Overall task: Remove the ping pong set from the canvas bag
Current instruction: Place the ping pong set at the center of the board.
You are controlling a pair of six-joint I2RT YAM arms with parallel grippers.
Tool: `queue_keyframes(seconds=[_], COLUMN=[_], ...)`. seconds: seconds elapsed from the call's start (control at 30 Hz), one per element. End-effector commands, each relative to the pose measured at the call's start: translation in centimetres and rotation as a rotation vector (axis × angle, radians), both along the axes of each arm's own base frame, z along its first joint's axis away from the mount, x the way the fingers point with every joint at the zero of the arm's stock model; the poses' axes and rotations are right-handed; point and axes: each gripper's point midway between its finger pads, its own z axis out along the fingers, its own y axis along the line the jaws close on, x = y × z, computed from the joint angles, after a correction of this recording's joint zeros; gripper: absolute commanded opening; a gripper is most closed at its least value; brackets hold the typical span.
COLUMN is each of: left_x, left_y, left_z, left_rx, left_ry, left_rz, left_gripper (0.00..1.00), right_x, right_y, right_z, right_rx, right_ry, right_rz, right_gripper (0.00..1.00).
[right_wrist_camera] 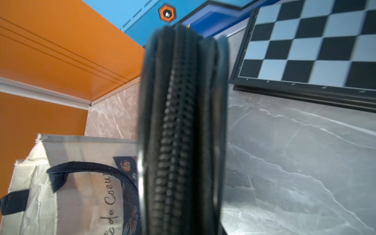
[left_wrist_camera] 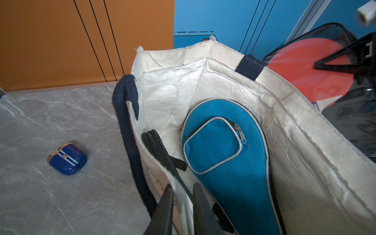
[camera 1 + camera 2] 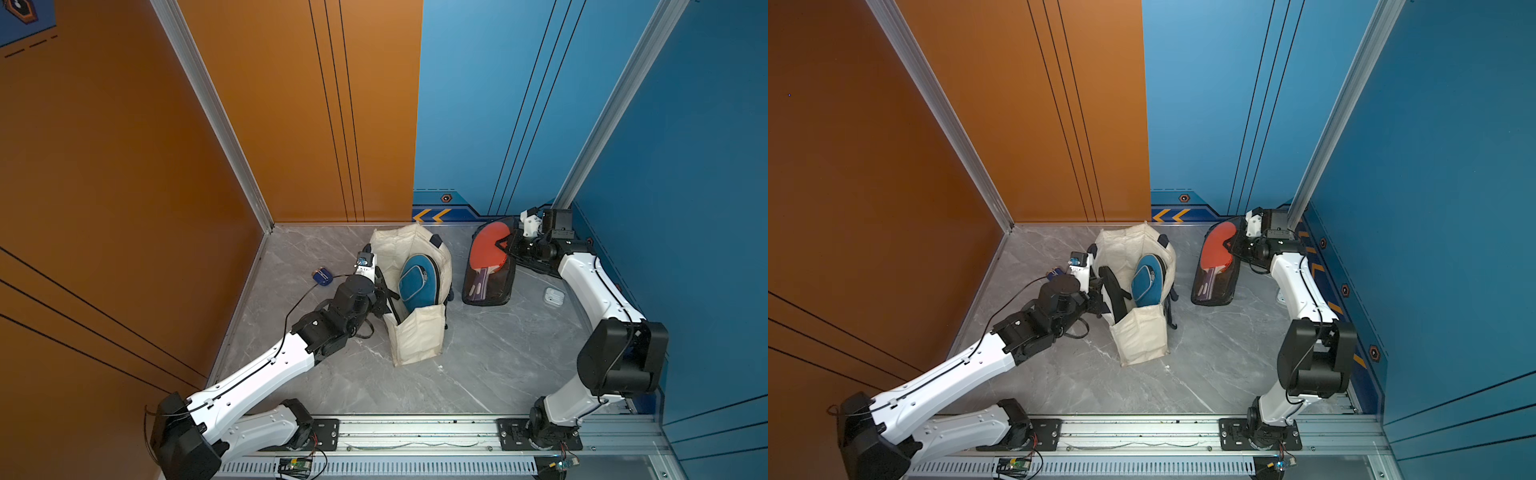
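Observation:
My right gripper lowers toward the bag next, lays the tilted pouch flat on the bare tabletop beside it and releases, since that tabletop lies below the gripper.
The cream canvas bag stands open mid-table. Inside it leans the blue zipped paddle case, and a black zipped pouch lies against the near wall. My left gripper is shut on the bag's side wall near its navy handle. Right of the bag, a dark clear-fronted pouch with a red paddle stands tilted, its lower end on the table. My right gripper is shut on its upper edge.
A small blue earbud case lies left of the bag. A small white case lies near the right arm. A black-and-grey chequered board sits by the right wall. Orange and blue walls enclose the table, and the arm rail runs along the front.

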Motion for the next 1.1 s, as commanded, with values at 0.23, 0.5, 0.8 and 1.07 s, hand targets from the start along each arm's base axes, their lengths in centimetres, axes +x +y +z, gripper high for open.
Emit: queue_keyframes(seconds=[0.23,0.5,0.8,1.07], left_x=[-0.6,-0.6,-0.5,-0.2], left_y=[-0.4,-1.0,-1.2,-1.7], left_z=[0.5,0.6,0.3,-0.1], left_rx=[0.017,0.033,0.046,0.054], left_ry=[-0.014,-0.02,-0.015,-0.01], left_rz=[-0.012,-0.02,-0.02,-0.028], left_gripper=[0.2,0.19,0.19,0.19], right_x=[3.2,4.4,4.7,4.5], right_y=[2.1,3.3,2.7,1.8], right_z=[-4.6,-9.4,-13.0,-14.2], right_rx=[0.09,0.128,0.16,0.178], right_ry=[0.018,0.117,0.206,0.231], right_rz=[0.072,0.097,0.07,0.041], right_gripper=[0.09,0.12,0.31,0.61])
